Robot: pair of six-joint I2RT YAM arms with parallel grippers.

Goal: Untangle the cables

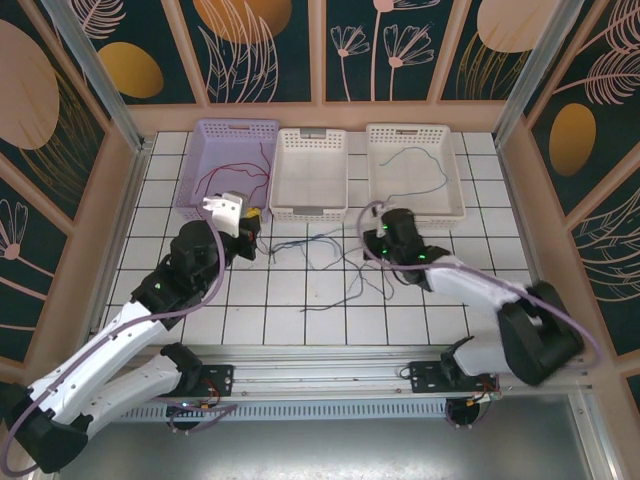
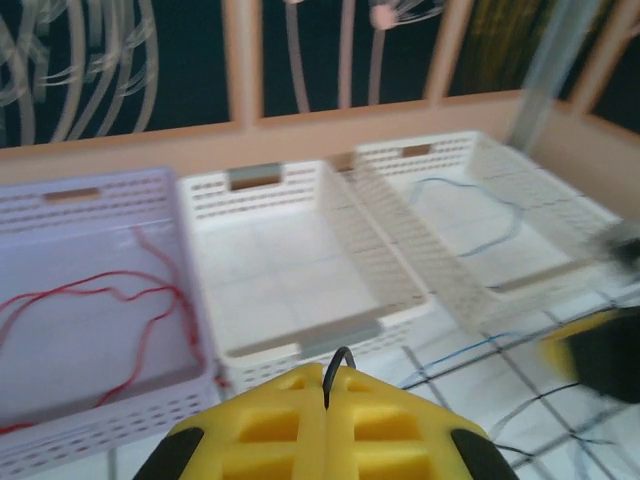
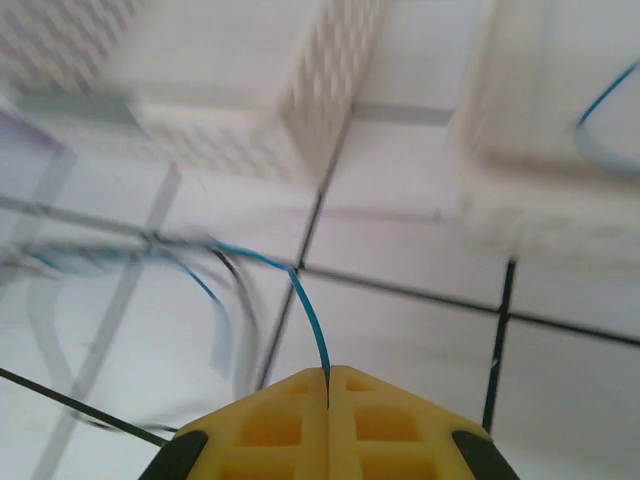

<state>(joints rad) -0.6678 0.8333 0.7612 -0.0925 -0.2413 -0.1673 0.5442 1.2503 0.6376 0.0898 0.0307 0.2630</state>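
Note:
Bare tiles by the side [image 1: 493, 222] lie away from the tangle, past my right gripper, so I will raise that gripper there and pull the tangled blue cable tight until it slips out of the closed fingers.
Thin dark and blue cables [image 1: 320, 245] lie tangled on the tiled table between the two arms. My left gripper [image 2: 328, 378] is shut on a black cable [image 2: 340, 360], which loops up out of its yellow jaws; it sits near the lilac basket's front right corner [image 1: 250, 215]. My right gripper [image 3: 328, 375] is shut on a blue cable [image 3: 305, 310] that arcs away to the left toward the blurred tangle [image 3: 200, 270]; it hovers in front of the gap between the two white baskets [image 1: 372, 232]. A red cable [image 1: 235, 175] lies in the lilac basket and a blue one [image 1: 415, 170] in the right basket.
Three baskets stand in a row at the back: lilac [image 1: 200, 135], an empty white one [image 1: 310, 205] in the middle, and a white one [image 1: 455, 200] on the right. Wooden walls enclose the table on three sides.

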